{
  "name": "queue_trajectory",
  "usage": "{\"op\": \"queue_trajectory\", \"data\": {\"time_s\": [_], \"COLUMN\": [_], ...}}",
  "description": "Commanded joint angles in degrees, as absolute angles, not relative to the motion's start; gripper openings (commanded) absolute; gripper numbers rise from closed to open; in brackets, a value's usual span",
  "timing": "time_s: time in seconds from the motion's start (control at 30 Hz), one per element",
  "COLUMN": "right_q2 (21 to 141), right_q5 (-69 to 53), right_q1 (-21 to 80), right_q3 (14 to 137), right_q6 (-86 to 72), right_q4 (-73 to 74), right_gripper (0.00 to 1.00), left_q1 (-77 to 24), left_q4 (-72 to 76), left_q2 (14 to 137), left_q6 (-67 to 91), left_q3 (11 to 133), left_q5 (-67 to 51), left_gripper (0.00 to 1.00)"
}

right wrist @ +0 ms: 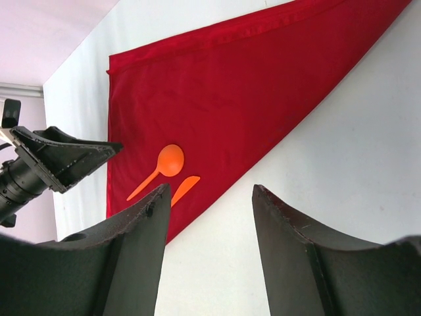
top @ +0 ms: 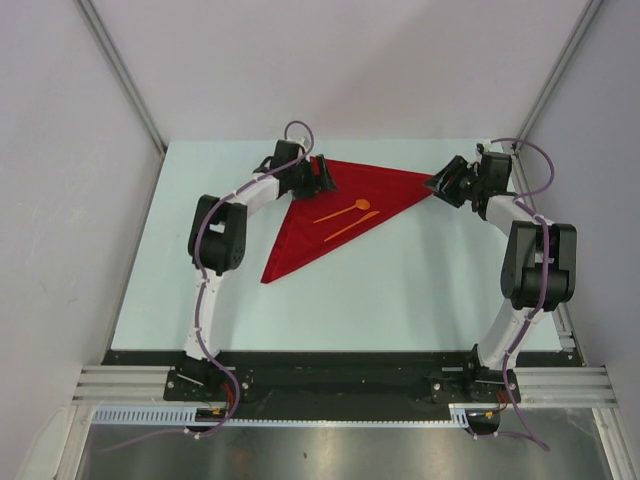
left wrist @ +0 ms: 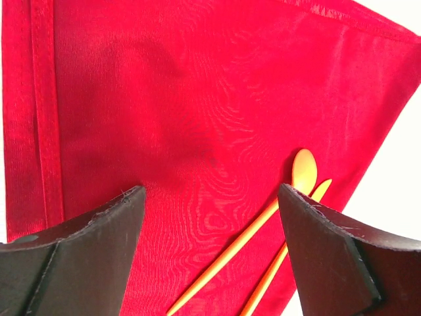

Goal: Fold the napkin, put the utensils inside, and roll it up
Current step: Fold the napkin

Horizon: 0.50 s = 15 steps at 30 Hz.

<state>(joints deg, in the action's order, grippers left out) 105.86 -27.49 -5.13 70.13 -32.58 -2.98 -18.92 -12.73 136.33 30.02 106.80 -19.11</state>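
I will lower my right gripper and move it to the right in the top view, onto the napkin's narrow end, because the gripper's open fingers are over bare table.
The red napkin [top: 325, 215] lies flat on the table, folded into a triangle. An orange spoon [top: 342, 212] and an orange knife [top: 352, 226] lie side by side on it near its long front edge. My left gripper [top: 322, 175] is open over the napkin's back left corner; in the left wrist view the cloth [left wrist: 171, 118] and the spoon [left wrist: 263, 220] show between the jaws. My right gripper [top: 440, 186] is open at the napkin's right tip, over bare table [right wrist: 276, 197]; the right wrist view shows the napkin [right wrist: 230, 92], spoon [right wrist: 168, 162] and knife [right wrist: 184, 189].
The pale table [top: 400, 290] is enclosed by grey walls on the left, right and back. The arm bases stand at the near edge. The left gripper [right wrist: 59, 158] shows at the left of the right wrist view.
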Motion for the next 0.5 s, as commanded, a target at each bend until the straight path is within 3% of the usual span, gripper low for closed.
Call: {"op": "queue_trajectory", "data": {"time_s": [0.0, 0.47], "right_q2": [103.62, 107.39], "right_q5": [-27.60, -26.72], "right_q1": [-5.36, -6.33], "right_q3": [70.05, 71.10], "right_q6": [-32.26, -33.05], "right_q4": [-3.43, -4.48], "right_gripper": [0.57, 0.57], "left_q1": [-17.58, -16.35], "left_q4": [-16.17, -18.63], "left_q2": [139.66, 143.61], "left_q6": [29.88, 29.01], "left_q3": [107.84, 114.43], "left_q5": [-17.84, -18.02], "left_gripper": [0.88, 0.88]}}
